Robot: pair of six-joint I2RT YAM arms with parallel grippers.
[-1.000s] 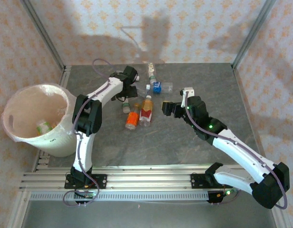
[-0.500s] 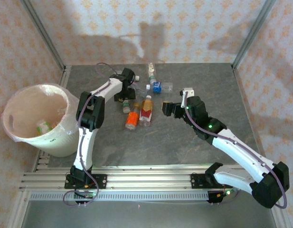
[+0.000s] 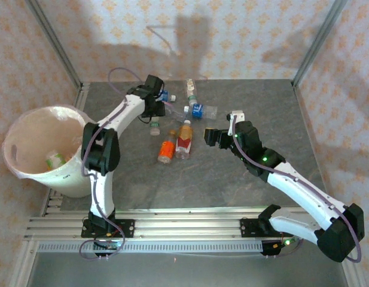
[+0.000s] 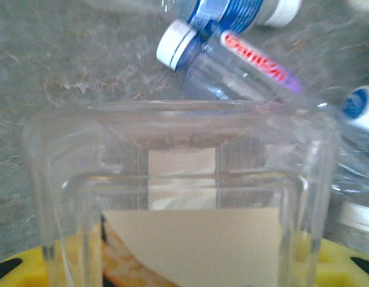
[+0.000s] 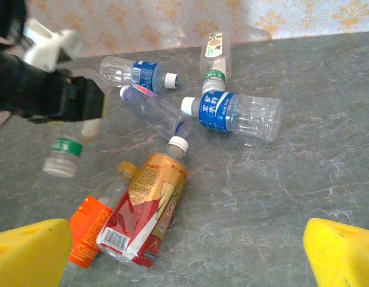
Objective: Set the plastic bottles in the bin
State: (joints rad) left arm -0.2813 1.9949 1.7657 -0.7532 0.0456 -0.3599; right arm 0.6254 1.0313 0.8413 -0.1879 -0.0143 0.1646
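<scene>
The bin's opening lies back from its tall rim, away from the bottle cluster, so I should raise my left gripper clear of the rim, swing over and release.
Several plastic bottles lie in a loose cluster mid-table: a red-and-gold one, an orange one, a blue-labelled one and a green-labelled one. My left gripper is shut on a clear green-labelled bottle, whose base sits right before the left wrist camera. My right gripper hangs open just right of the red-and-gold bottle, nothing between its yellow pads. The white bin stands at the left.
One green-labelled bottle lies inside the bin. Two more clear bottles lie behind the cluster. Metal frame posts stand at the table's back corners. Bare grey tabletop stretches right of the bottles.
My left gripper has shut on the clear green-labelled bottle and risen a little with it; its elbow swung toward the bin. The right arm has stayed still.
</scene>
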